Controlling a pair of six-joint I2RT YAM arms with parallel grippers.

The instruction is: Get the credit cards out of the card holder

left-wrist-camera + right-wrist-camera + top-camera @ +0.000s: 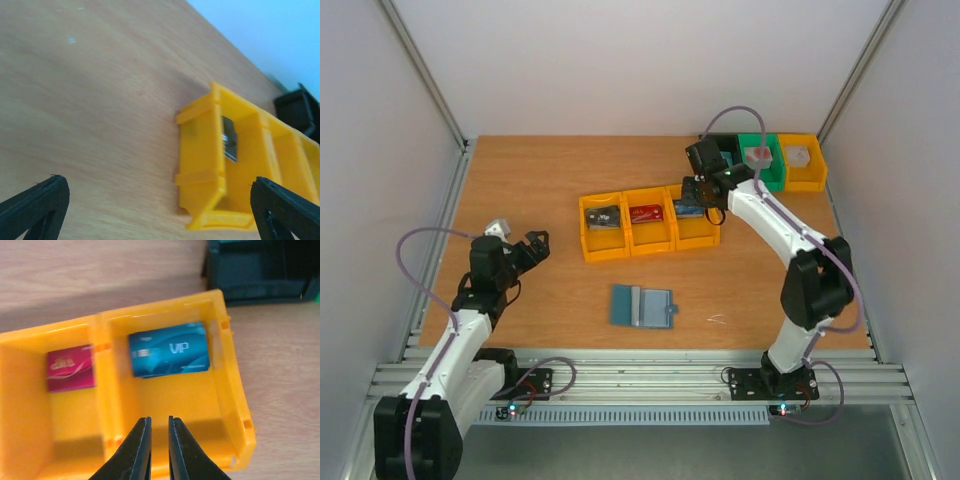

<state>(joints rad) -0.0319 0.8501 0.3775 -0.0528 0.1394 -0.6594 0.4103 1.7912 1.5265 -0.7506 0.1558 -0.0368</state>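
Note:
My left gripper next needs to move to its right in the top view and down to grip the card holder's darker blue flap (622, 304), which lies there below it.
The card holder (642, 306) is a flat blue wallet lying open on the table, near the front centre. Three yellow bins (604, 247) stand in a row behind it. The dark grey card (604, 218) lies in the left bin, the red card (646, 213) in the middle one, and the blue card (169, 349) in the right one. My right gripper (159, 427) hovers over the right bin, empty, with its jaws a narrow gap apart. My left gripper (160, 210) is wide open and empty above bare table, left of the bins; the grey card (230, 140) also shows in its wrist view.
A black bin (725, 150), a green bin (762, 163) and another yellow bin (803, 165) stand at the back right, all of them holding small blocks. A small pale scrap (717, 319) lies right of the wallet. Walls close in the table on three sides.

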